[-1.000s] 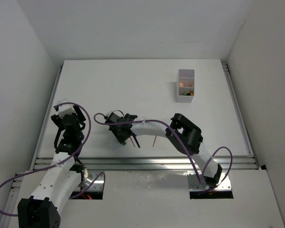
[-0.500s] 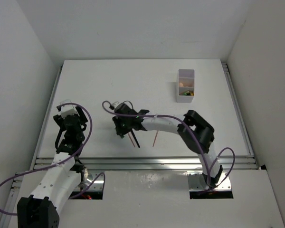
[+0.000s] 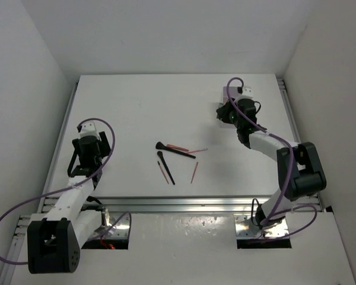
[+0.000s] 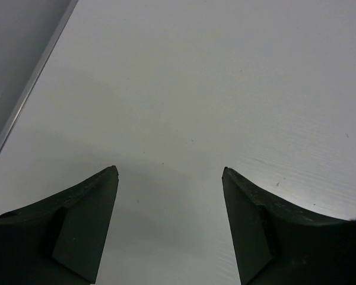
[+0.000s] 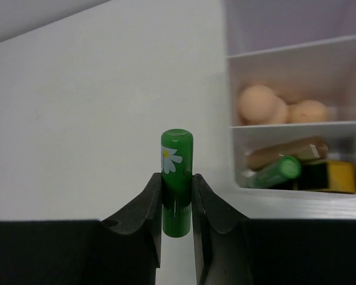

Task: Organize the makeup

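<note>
The robot's right gripper should next turn and swing over the white box's near section [image 5: 298, 161], to its right in the wrist view, to let go of the green tube beside another green one.
My right gripper [image 5: 177, 178] is shut on an upright green tube [image 5: 177, 154] with a daisy print, just left of the white box [image 5: 285, 127]. Three peach sponges [image 5: 258, 104] lie in the box's middle compartment. Its near compartment holds a tan tube [image 5: 285, 151], another green tube [image 5: 276, 172] and a gold lipstick [image 5: 333, 176]. From above, the right gripper [image 3: 228, 116] covers most of the box [image 3: 225, 95]. Two black-handled brushes [image 3: 166, 168] and several pink pencils [image 3: 194, 172] lie mid-table. My left gripper [image 4: 169, 172] hangs open over bare table at the left [image 3: 86, 159].
The table's left edge rail [image 4: 29, 89] runs close beside the left gripper. A metal rail [image 3: 184, 202] borders the near edge. White walls close in the table at the back and on both sides.
My right arm has swung from the brushes at mid-table to the box at the back right, carrying the green tube. The left arm has shifted slightly.
</note>
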Robot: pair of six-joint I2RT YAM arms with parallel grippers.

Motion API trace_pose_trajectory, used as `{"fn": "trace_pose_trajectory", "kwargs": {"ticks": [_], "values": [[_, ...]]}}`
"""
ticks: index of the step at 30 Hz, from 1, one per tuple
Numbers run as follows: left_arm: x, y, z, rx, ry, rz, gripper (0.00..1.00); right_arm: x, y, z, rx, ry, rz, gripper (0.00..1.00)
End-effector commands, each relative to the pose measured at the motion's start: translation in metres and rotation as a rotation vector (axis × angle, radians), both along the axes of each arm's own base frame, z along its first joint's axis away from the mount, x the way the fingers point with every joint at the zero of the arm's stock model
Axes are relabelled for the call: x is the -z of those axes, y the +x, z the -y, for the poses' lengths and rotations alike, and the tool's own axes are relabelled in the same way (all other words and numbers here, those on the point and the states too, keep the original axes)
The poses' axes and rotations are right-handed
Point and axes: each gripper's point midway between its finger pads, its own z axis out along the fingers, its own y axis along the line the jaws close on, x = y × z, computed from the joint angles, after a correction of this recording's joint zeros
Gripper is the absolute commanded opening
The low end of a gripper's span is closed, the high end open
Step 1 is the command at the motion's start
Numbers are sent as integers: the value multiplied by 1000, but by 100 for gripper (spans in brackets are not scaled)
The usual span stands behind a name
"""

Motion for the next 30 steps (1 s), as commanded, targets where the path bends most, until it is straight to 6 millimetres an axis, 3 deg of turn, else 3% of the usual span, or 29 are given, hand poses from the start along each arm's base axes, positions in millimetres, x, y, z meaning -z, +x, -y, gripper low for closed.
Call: {"fn": "trace_pose_trajectory", "kwargs": {"ticks": [1, 3, 4, 6, 11, 15, 18, 25, 30], "values": [[-28, 23, 5, 73, 3, 65, 76, -3, 22, 25, 140, 95, 72, 0], [-26, 27, 6, 86, 6, 62, 76, 3, 30, 57, 289, 118, 75, 0], [-31, 31, 6, 86, 8, 77, 76, 12, 31, 54, 316, 117, 78, 0], [-32, 33, 5, 90, 17, 71, 76, 16, 33, 68, 396, 118, 104, 0], [-32, 32, 2, 80, 17, 80, 76, -7, 49, 73, 441, 110, 223, 0], [-23, 32, 3, 77, 6, 51, 76, 1, 46, 85, 522, 87, 225, 0], [-21, 33, 2, 82, 16, 44, 76, 10, 45, 88, 532, 70, 237, 0], [-14, 30, -4, 63, 39, 40, 76, 36, 50, 68, 495, 78, 259, 0], [-12, 29, -4, 59, 31, 34, 76, 40, 50, 60, 481, 51, 255, 0]]}}
